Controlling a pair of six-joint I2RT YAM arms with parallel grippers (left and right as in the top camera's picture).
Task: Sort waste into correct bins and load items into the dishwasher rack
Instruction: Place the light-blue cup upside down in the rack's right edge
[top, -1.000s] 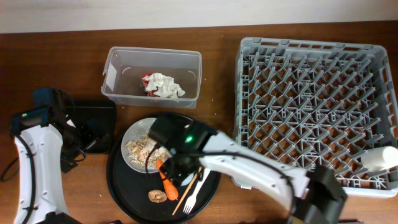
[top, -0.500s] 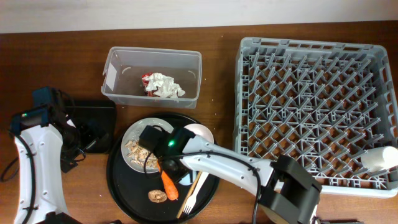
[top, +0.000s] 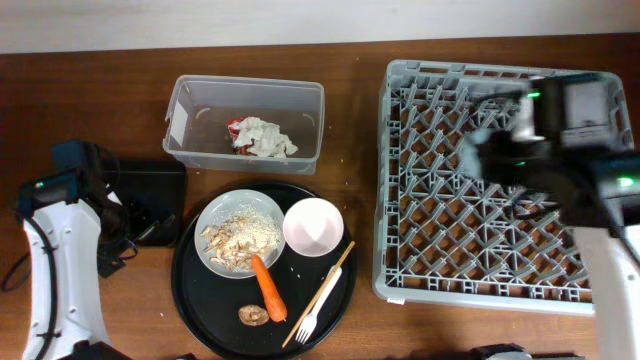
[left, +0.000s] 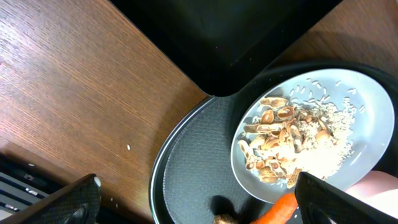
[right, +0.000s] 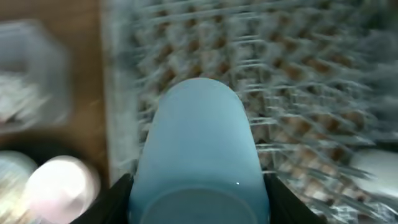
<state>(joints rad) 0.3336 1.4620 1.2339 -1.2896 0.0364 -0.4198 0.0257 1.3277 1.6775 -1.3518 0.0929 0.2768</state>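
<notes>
Next, my right gripper shifts to the right in the overhead view, turns and lowers the light blue cup (right: 199, 137) into the open slots beside the small white cup (right: 373, 165).
My right gripper (right: 199, 202) is shut on the light blue cup (right: 199, 137) and holds it above the grey dishwasher rack (top: 450, 270); its arm (top: 545, 135) shows blurred over the rack's back right. The small white cup (right: 373, 165) lies in the rack. On the round black tray (top: 195, 290) are the white plate (top: 262, 215) with the beige food heap (top: 235, 240), the pink bowl (top: 313, 226), the carrot (top: 268, 287), the brown lump (top: 252, 314), the chopsticks (top: 325, 287) and the fork (top: 312, 318). My left gripper (left: 199, 205) is open and empty above that tray's left edge.
The clear tub (top: 190, 150) at the back left holds white tissues (top: 265, 138) and a red-and-silver wrapper (top: 236, 127). The flat black tray (top: 155, 180) lies left of the round tray, next to my left arm (top: 55, 250). Bare wood lies between tub and rack.
My right arm has swung from the round tray to above the rack, taking the blue cup with it. The plate, bowl and carrot now show fully. The left arm has not moved.
</notes>
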